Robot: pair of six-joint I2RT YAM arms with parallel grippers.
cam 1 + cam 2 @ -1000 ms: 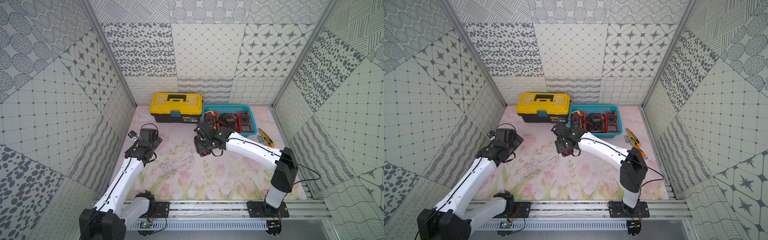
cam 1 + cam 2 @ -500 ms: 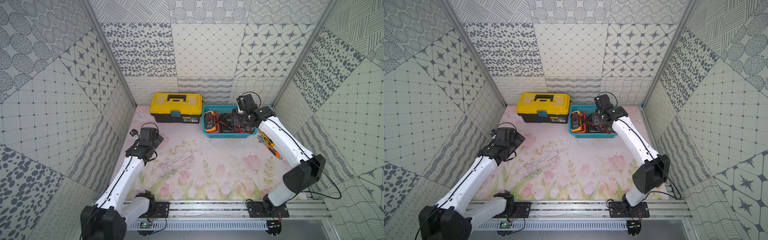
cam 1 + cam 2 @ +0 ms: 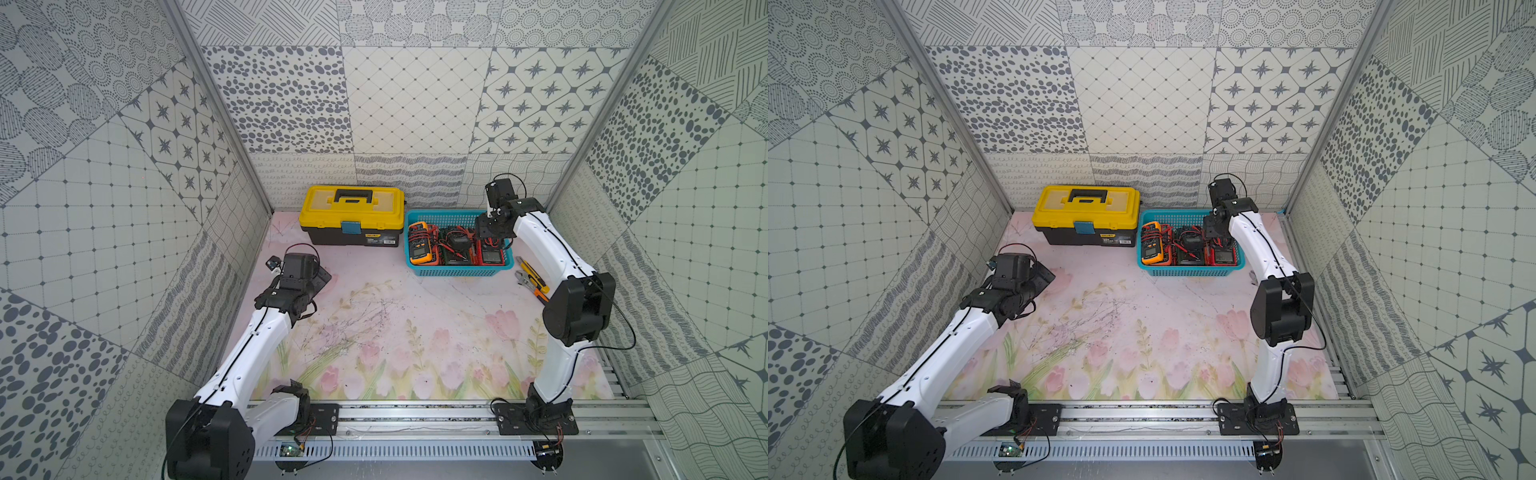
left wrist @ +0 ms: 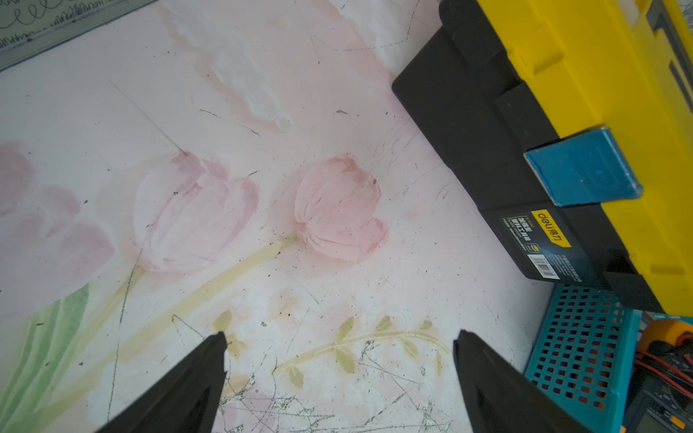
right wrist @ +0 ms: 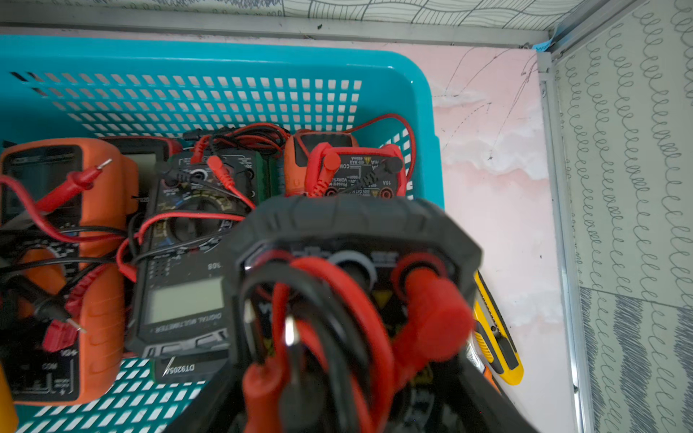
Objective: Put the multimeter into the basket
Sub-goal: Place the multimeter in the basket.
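Next, the right gripper moves down to the red meter at the basket's end (image 5: 364,169), which lies below it, and releases the black multimeter (image 5: 352,225) on top of that meter.
The turquoise basket (image 3: 457,272) stands at the back right in both top views, its front wall (image 3: 1187,272) facing me. My right gripper (image 3: 492,237) hangs over the basket's right end, shut on a black multimeter (image 5: 352,225) with red and black leads bundled on its face. In the right wrist view the gripper (image 5: 345,397) is mostly hidden behind that multimeter. Below it the basket (image 5: 210,60) holds an orange meter (image 5: 97,300), a dark one (image 5: 183,300) and a red one (image 5: 356,168). My left gripper (image 3: 320,276) is open above the mat (image 4: 340,337), far from the basket.
A yellow-lidded black toolbox (image 3: 353,214) sits directly left of the basket, and it also shows close to my left gripper (image 4: 562,93). A yellow utility knife (image 3: 534,276) and an orange-handled adjustable wrench (image 3: 524,281) lie on the mat right of the basket, near the side wall.
My right gripper has carried the multimeter from the mat's middle, near the basket's front left corner, to above the basket's right end. The left arm has stayed still.
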